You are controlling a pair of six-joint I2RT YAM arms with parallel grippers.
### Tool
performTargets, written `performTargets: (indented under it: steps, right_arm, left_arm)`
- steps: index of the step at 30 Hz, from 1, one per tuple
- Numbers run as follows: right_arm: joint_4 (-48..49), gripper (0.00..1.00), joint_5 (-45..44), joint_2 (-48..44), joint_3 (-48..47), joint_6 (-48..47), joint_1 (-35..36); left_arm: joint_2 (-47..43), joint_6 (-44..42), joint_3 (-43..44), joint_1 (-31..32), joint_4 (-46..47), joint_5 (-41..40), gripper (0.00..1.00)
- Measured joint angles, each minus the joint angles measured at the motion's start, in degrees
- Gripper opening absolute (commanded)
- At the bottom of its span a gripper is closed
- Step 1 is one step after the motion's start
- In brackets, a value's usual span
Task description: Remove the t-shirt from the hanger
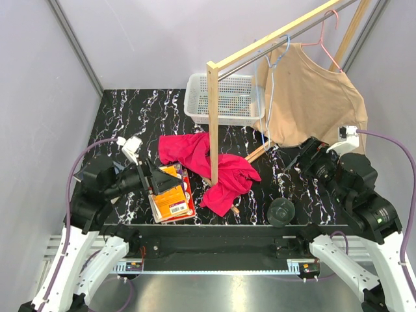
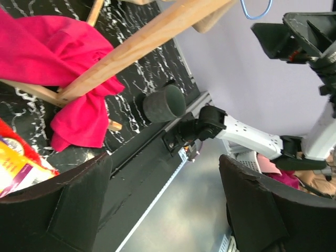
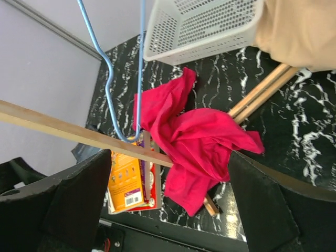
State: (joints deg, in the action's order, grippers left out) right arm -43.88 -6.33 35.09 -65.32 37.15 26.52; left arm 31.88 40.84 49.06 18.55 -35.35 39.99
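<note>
My left gripper is open and will next move down, outward and to the right in the top view, onto the red t-shirt's fold beside the rack's post, where the cloth bunches.
A beige t-shirt hangs on a pink hanger at the right end of the wooden rack's rail; its edge shows in the right wrist view. A bare blue hanger hangs to its left on the same rail. A red t-shirt lies crumpled on the table around the rack's post. My right gripper stands open and empty just below the beige shirt's hem. My left gripper is open and empty at the left, over an orange book.
A white mesh basket stands at the back behind the rack post. A stack of orange and red books lies at the front left. A black round cup sits near the table's front edge.
</note>
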Motion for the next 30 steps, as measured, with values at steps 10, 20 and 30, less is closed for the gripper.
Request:
performTargets:
  steps: [10, 20, 30]
  right_arm:
    - [-4.31, 1.00, -4.04, 1.62, -4.13, -1.05, 0.00]
    - [-4.92, 1.00, -5.33, 1.64, -4.07, -2.58, 0.00]
    - [-4.76, 1.00, -6.08, -2.97, -1.68, -3.21, 0.00]
  left_arm:
    - [3.21, -3.76, 2.12, 0.00, -2.56, -6.01, 0.85]
    - [26.18, -10.69, 6.23, 2.25, 3.67, -12.33, 0.83]
    - [60.17, -18.86, 18.71, 7.06, 6.91, -15.58, 0.86]
